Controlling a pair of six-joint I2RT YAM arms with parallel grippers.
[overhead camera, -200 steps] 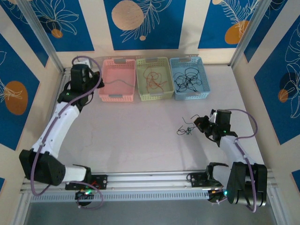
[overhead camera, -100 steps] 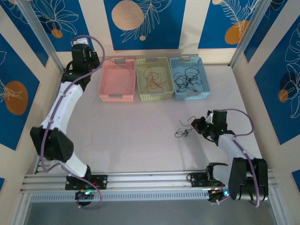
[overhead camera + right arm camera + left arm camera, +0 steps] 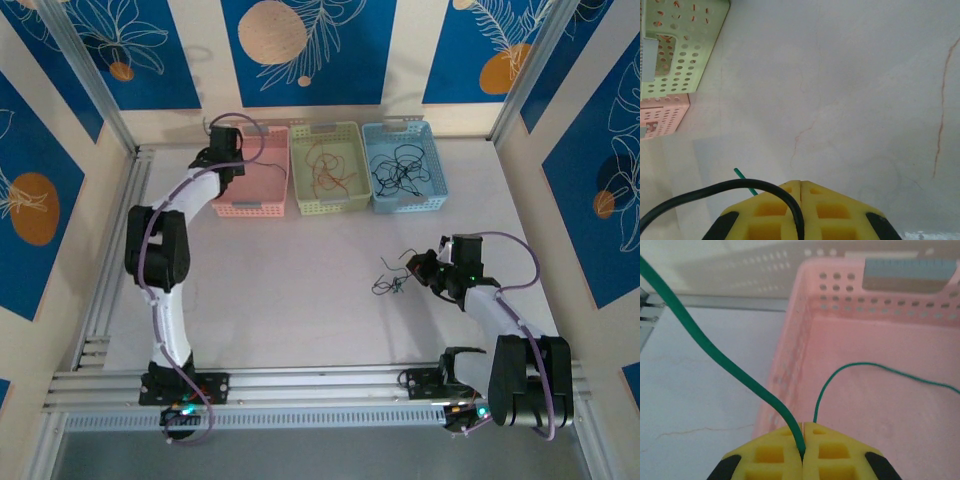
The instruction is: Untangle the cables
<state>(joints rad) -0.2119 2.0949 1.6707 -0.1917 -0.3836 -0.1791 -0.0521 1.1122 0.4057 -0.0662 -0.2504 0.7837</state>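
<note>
My left gripper should move down over the middle of the pink basket's bottom and let go of the green cable, because that spot is below my gripper toward the green basket.
My left gripper (image 3: 225, 140) hangs over the left rear corner of the pink basket (image 3: 250, 205). In the left wrist view its jaws (image 3: 804, 426) are shut on a green cable (image 3: 715, 352), which rises to the upper left. A thinner run of green cable (image 3: 865, 365) curves across the pink basket's floor. A small tangle of black and green cables (image 3: 392, 280) lies on the table at right of centre. My right gripper (image 3: 425, 268) is beside it, shut (image 3: 800, 184) on a black cable (image 3: 715, 192), and a green cable end (image 3: 742, 176) pokes out to the left.
Three baskets stand in a row at the back: the pink one, a green basket (image 3: 325, 205) with orange-red cables and a blue basket (image 3: 405, 205) with black cables. In the right wrist view the green basket (image 3: 685, 55) and pink basket (image 3: 665, 117) sit at the upper left.
My left arm has swung from the left wall rightward to the pink basket's rear corner, its elbow folding in. The right gripper and the tangle have shifted slightly left.
</note>
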